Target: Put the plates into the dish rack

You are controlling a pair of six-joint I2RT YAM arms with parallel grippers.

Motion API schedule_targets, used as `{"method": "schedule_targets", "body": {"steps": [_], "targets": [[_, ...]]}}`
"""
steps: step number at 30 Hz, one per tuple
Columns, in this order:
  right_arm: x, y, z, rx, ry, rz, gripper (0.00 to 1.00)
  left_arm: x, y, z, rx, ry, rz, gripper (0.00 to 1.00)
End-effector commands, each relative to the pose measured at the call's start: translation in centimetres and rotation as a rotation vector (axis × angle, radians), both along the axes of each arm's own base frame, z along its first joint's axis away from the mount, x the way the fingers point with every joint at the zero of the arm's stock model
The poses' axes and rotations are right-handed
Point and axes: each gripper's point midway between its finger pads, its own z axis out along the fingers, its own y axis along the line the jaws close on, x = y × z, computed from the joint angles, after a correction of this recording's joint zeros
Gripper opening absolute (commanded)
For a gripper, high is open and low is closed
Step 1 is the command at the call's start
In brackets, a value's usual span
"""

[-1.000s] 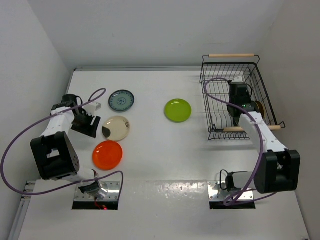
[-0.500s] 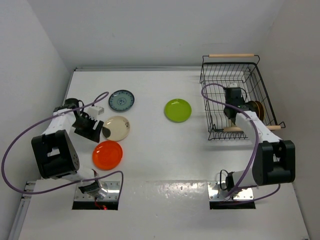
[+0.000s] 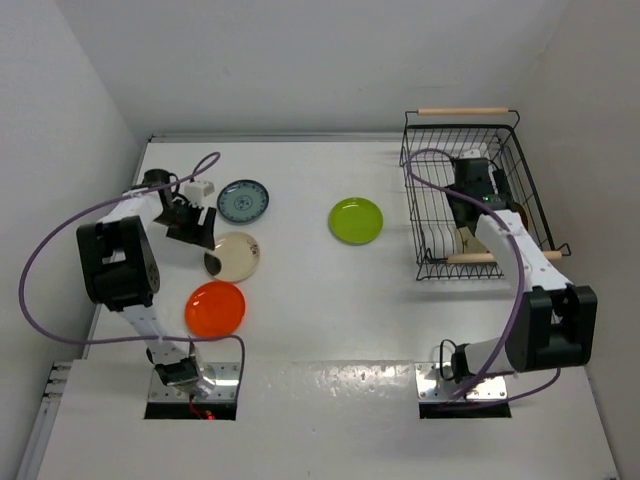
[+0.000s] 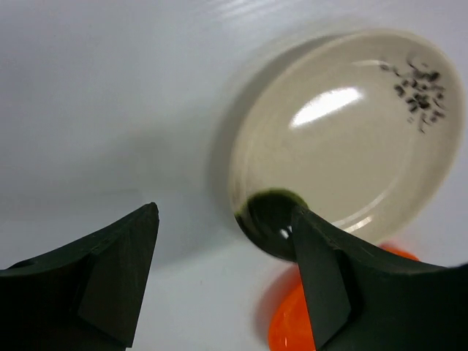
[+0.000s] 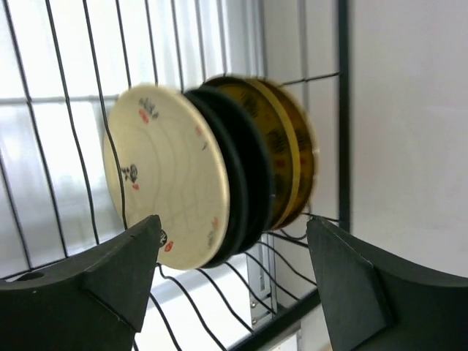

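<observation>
I need to move my left gripper to the right in the top view next, onto the cream plate's rim by its dark patch, because the plate's rim shows between my fingers.
The dish rack (image 3: 412, 160) stands at the right. In the right wrist view a cream plate (image 5: 168, 183), a black plate (image 5: 238, 172) and a brown-and-yellow plate (image 5: 296, 157) stand on edge among its wires (image 5: 341, 110). My right gripper (image 5: 234, 241) is open just in front of them, touching none; from above it (image 3: 478, 200) hangs inside the rack. Flat on the table lie a teal plate (image 3: 243, 200), a cream plate (image 3: 232, 256), an orange-red plate (image 3: 215, 308) and a lime green plate (image 3: 356, 220). My left gripper (image 3: 193, 226) is open beside the cream plate (image 4: 344, 131), holding nothing.
The rack's wooden handles (image 3: 462, 111) lie at its far and near ends. The left wall runs close behind my left arm. A purple cable (image 3: 60, 250) loops off each arm. The orange-red plate (image 4: 300, 329) shows just past my left gripper's right finger.
My right gripper opened and let go of the cream plate, which now stands in the rack. My left gripper swung from beside the cream plate towards the far side, nearer the teal plate.
</observation>
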Motion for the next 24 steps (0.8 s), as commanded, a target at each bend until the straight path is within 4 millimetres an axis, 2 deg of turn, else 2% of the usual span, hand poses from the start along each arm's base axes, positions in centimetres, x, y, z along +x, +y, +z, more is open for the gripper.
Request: {"method": "schedule_targets", "body": {"steps": [1, 3, 4, 5, 6, 8, 9, 10, 11, 12, 14, 15, 17, 21, 22, 24], "targets": [[0.7, 0.7, 5.7, 0.037, -0.153, 0.001, 0.80, 1.6, 0.4, -2.6, 0.026, 0.061, 0.061, 0.78], [0.6, 1.2, 8.1, 0.042, -0.202, 0.019, 0.80, 1.4, 0.6, -4.3, 0.026, 0.108, 0.063, 0.78], [0.6, 1.4, 8.6, 0.039, -0.211, 0.027, 0.80, 1.3, 0.5, -4.7, 0.024, 0.120, 0.062, 0.75], [0.6, 1.8, 9.2, 0.038, -0.224, 0.040, 0.80, 1.6, -0.1, -4.7, 0.004, 0.117, 0.048, 0.72], [0.4, 2.3, 10.6, 0.034, -0.263, 0.056, 0.80, 1.3, -0.9, -5.0, -0.040, 0.135, 0.037, 0.65], [0.3, 2.7, 11.7, 0.025, -0.294, 0.070, 0.81, 1.0, -1.7, -4.8, -0.086, 0.149, 0.016, 0.57], [0.2, 3.2, 12.5, 0.026, -0.317, 0.083, 0.81, 1.6, -2.6, -4.3, -0.123, 0.126, -0.012, 0.46], [0.1, 3.3, 12.8, 0.019, -0.325, 0.087, 0.81, 0.9, -3.2, -4.1, -0.151, 0.148, -0.024, 0.39], [-0.2, 3.4, 13.3, 0.014, -0.337, 0.091, 0.81, 1.1, -3.5, -3.9, -0.175, 0.151, -0.028, 0.33], [-0.2, 3.8, 13.6, 0.012, -0.348, 0.102, 0.81, 1.0, -3.8, -3.8, -0.195, 0.159, -0.040, 0.20], [-0.5, 4.0, 14.2, 0.006, -0.361, 0.106, 0.81, 0.8, -4.8, -2.6, -0.253, 0.168, -0.069, 0.10], [-0.4, 4.6, 14.5, 0.005, -0.371, 0.122, 0.81, 0.7, -5.0, -2.2, -0.270, 0.166, -0.082, 0.01], [-0.6, 4.8, 14.7, 0.003, -0.375, 0.125, 0.81, 0.4, -5.8, -1.5, -0.318, 0.177, -0.086, 0.00], [-0.6, 7.0, 14.7, 0.058, -0.386, 0.176, 0.81, 1.5, -6.8, 1.4, -0.363, 0.104, -0.125, 0.00], [-0.3, 8.1, 14.3, 0.099, -0.376, 0.216, 0.81, 1.7, -7.5, 3.0, -0.404, 0.072, -0.138, 0.00], [-0.1, 11.8, 13.5, 0.233, -0.351, 0.331, 0.81, 2.8, -8.7, 5.8, -0.426, 0.004, -0.174, 0.00]]}}
